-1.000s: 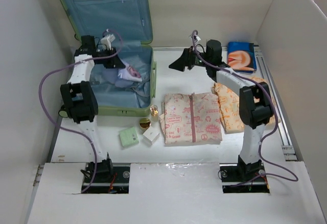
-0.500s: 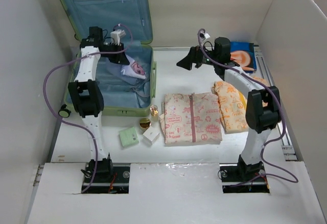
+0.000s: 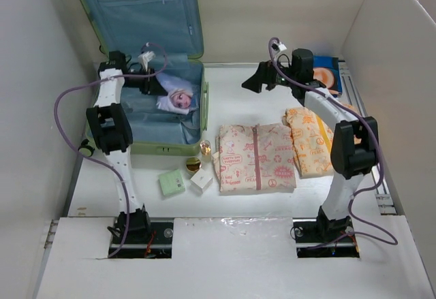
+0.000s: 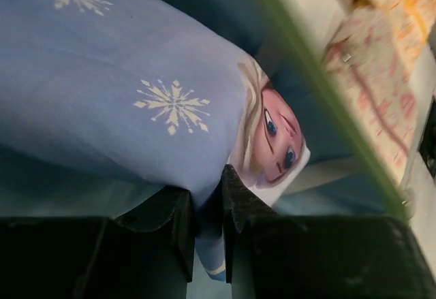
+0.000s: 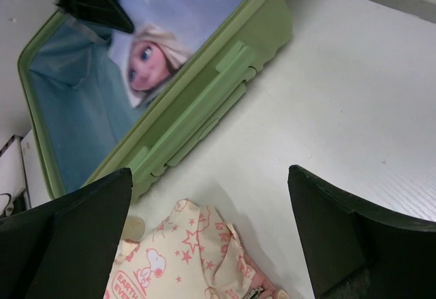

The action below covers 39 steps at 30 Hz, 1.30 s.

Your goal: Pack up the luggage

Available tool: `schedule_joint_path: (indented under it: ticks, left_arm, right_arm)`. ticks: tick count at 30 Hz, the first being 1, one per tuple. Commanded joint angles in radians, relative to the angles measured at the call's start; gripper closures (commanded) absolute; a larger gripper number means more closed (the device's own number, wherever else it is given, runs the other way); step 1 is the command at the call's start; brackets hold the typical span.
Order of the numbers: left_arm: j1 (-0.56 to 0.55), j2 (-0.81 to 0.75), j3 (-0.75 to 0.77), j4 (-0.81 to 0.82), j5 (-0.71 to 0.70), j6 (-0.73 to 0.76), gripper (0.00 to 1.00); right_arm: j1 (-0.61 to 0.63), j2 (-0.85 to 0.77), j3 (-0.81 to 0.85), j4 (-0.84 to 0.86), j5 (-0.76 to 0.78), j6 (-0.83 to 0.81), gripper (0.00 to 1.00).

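Observation:
I need to lower the blue garment's pinched edge with my left gripper and pull it back over the luggage bottom, because bare lining lies open before it.
The light green luggage lies open at the back left, its blue-lined lid leaning on the back wall. My left gripper is inside it, shut on the edge of a folded blue garment with snowflakes and a cartoon face. The left wrist view shows the fingers pinching the blue cloth at the gripper, beside the green rim. My right gripper hangs open and empty over the table right of the luggage. Its wrist view shows the green shell and the garment.
A cream garment with pink print and an orange-patterned one lie on the table. A blue and orange package is at the back right. A green box, a white box and small jars sit by the luggage's front.
My left gripper has moved the blue garment inside the luggage; it now lies flatter with the face showing. My right gripper has drifted a little right and back, still open.

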<state>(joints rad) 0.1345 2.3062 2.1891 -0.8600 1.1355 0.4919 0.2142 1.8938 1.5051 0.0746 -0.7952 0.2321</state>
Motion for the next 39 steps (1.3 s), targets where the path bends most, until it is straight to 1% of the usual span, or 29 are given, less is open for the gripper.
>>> schedule_joint_path:
  ticks: [1,2,3,5,6,7,10,11,13,15,20,25,28,29,30,31,32,33,34,35,36,37,38,39]
  left_arm:
    - [0.069,0.155,0.042,-0.239,-0.055,0.213,1.0]
    - [0.088,0.21,0.053,-0.266,-0.083,0.236,1.0]
    - [0.097,0.223,0.054,-0.266,-0.139,0.237,1.0]
    - [0.117,0.223,0.032,-0.266,-0.19,0.237,1.0]
    - [0.129,0.211,0.032,-0.254,-0.218,0.237,1.0]
    - [0.129,0.199,0.015,-0.238,-0.293,0.217,1.0]
    - [0.129,0.154,-0.015,-0.169,-0.397,0.171,1.0]
    - [0.129,0.154,-0.015,-0.159,-0.407,0.162,0.98]
    - [0.108,0.13,-0.005,-0.148,-0.42,0.146,0.87]
    - [0.093,0.119,0.004,-0.123,-0.421,0.131,0.84]
    - [0.022,0.085,0.017,-0.021,-0.421,0.053,0.83]
    - [0.011,0.085,0.04,0.081,-0.358,-0.05,0.83]
    - [-0.013,0.107,0.076,0.092,-0.371,-0.076,0.83]
    - [-0.024,0.107,0.098,0.092,-0.381,-0.076,0.81]
    - [-0.044,0.107,0.098,0.092,-0.397,-0.061,0.77]
    - [-0.053,0.107,0.098,0.092,-0.439,-0.047,0.75]
    - [-0.053,0.107,0.098,0.092,-0.457,-0.047,0.73]
    - [-0.062,0.095,0.087,0.092,-0.471,-0.047,0.69]
    - [-0.062,0.082,0.078,0.107,-0.483,-0.047,0.58]
    - [-0.062,0.069,0.066,0.122,-0.528,-0.065,0.52]
    - [-0.052,0.05,0.035,0.165,-0.561,-0.076,0.47]
    - [-0.052,0.011,0.026,0.183,-0.595,-0.085,0.35]
    - [-0.052,-0.011,0.017,0.203,-0.656,-0.085,0.21]
    - [-0.052,-0.034,0.003,0.246,-0.69,-0.085,0.12]
  right_arm:
    - [-0.004,-0.065,0.027,0.007,0.002,-0.024,0.0]
    - [-0.004,-0.065,0.036,-0.005,0.002,-0.034,0.0]
    - [-0.004,-0.065,0.037,-0.006,0.002,-0.034,0.0]
    - [-0.004,-0.065,0.061,-0.03,0.002,-0.045,0.0]
    - [-0.004,-0.065,0.061,-0.044,0.011,-0.056,0.0]
    - [-0.004,-0.065,0.061,-0.044,0.02,-0.056,0.0]
    - [-0.004,-0.065,0.07,-0.064,0.03,-0.076,0.0]
    - [-0.004,-0.065,0.07,-0.064,0.039,-0.076,0.0]
    - [-0.004,-0.065,0.07,-0.084,0.039,-0.076,0.0]
    - [-0.004,-0.065,0.07,-0.084,0.048,-0.085,0.0]
    - [-0.004,-0.075,0.061,-0.093,0.057,-0.094,0.0]
    - [-0.004,-0.084,0.061,-0.093,0.068,-0.094,0.0]
    - [-0.004,-0.093,0.05,-0.102,0.109,-0.094,0.0]
    - [-0.004,-0.093,0.05,-0.111,0.125,-0.094,0.0]
    - [-0.015,-0.102,0.05,-0.137,0.145,-0.094,0.0]
    - [-0.015,-0.102,0.05,-0.157,0.172,-0.094,0.0]
    - [-0.028,-0.102,0.05,-0.185,0.251,-0.094,0.0]
    - [-0.053,-0.114,0.066,-0.215,0.298,-0.094,0.0]
    - [-0.068,-0.127,0.078,-0.276,0.344,-0.103,0.0]
    - [-0.085,-0.127,0.078,-0.307,0.447,-0.103,0.0]
    - [-0.12,-0.14,0.092,-0.337,0.505,-0.115,0.0]
    - [-0.139,-0.15,0.107,-0.384,0.56,-0.146,0.0]
    - [-0.157,-0.15,0.107,-0.403,0.611,-0.164,0.0]
    - [-0.176,-0.15,0.122,-0.415,0.687,-0.183,0.0]
